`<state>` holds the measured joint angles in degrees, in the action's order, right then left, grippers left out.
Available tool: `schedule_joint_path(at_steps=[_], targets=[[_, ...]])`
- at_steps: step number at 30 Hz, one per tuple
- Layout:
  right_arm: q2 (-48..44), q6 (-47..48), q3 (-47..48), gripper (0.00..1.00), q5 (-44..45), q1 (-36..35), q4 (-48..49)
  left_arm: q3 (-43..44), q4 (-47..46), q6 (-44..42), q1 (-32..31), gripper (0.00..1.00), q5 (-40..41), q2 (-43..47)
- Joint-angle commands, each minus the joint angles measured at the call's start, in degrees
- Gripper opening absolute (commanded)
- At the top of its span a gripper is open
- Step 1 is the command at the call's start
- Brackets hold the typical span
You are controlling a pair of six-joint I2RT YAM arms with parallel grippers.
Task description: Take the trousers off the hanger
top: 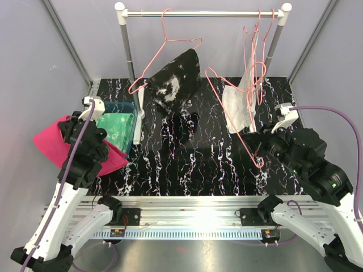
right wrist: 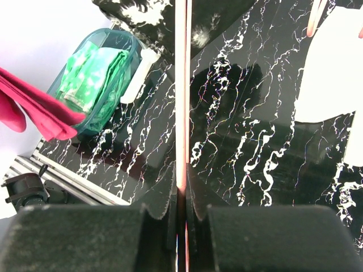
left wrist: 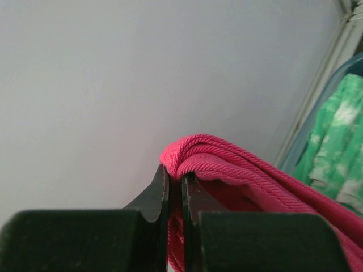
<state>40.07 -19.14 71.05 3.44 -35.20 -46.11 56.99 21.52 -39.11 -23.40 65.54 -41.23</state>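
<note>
My left gripper swings outward over the mint green trousers point(top: 116, 129) next, lowers and releases, because the magenta pink trousers point(top: 51, 146) hang mostly outside the teal bin.
My left gripper point(top: 72, 133) is shut on the magenta pink trousers point(top: 51, 146), held at the far left beside the bin; the left wrist view shows the jaws point(left wrist: 174, 182) pinching a fold of the pink cloth point(left wrist: 227, 156). The mint green trousers point(top: 116, 129) lie in the teal bin point(top: 127, 106). The black speckled trousers point(top: 176, 84) hang on a pink wire hanger point(top: 148, 65) hooked on the rail. My right gripper point(top: 261, 146) is shut on the wire of another pink hanger point(top: 229, 110), seen as a straight rod point(right wrist: 181, 85) in the right wrist view.
A white cloth point(top: 238, 105) hangs from more pink hangers point(top: 253, 51) at the rail's right end point(top: 227, 13). The rack's posts point(top: 127, 51) stand at the back of the black marbled table point(top: 187, 164). Grey walls close in on both sides.
</note>
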Motion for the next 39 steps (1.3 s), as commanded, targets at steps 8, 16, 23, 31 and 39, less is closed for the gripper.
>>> schedule_joint_path(at_steps=[8, 16, 23, 31, 39], targets=[[-1.49, 0.86, 0.67, 0.0, -0.98, 0.13, 2.87, 0.58, -22.73, -26.09, 8.28, 0.0, -10.94, -2.88], [-2.28, 1.73, 0.5, 0.0, -0.89, 0.13, 1.64, 5.85, -13.44, -28.8, 10.04, 0.0, -15.78, -4.74], [-3.34, 1.38, -0.65, 0.0, -2.12, 0.13, 2.6, -4.25, -18.26, -31.02, 10.83, 0.0, -15.27, -5.26], [-3.16, 1.03, -1.26, 0.0, -2.83, 0.13, 3.39, -4.79, -19.23, -31.19, 10.83, 0.0, -15.26, -0.52], [-3.42, 0.68, -1.17, 0.0, -3.0, 0.13, 3.57, -6.37, -20.55, -29.8, 10.83, 0.0, -15.7, -2.97]])
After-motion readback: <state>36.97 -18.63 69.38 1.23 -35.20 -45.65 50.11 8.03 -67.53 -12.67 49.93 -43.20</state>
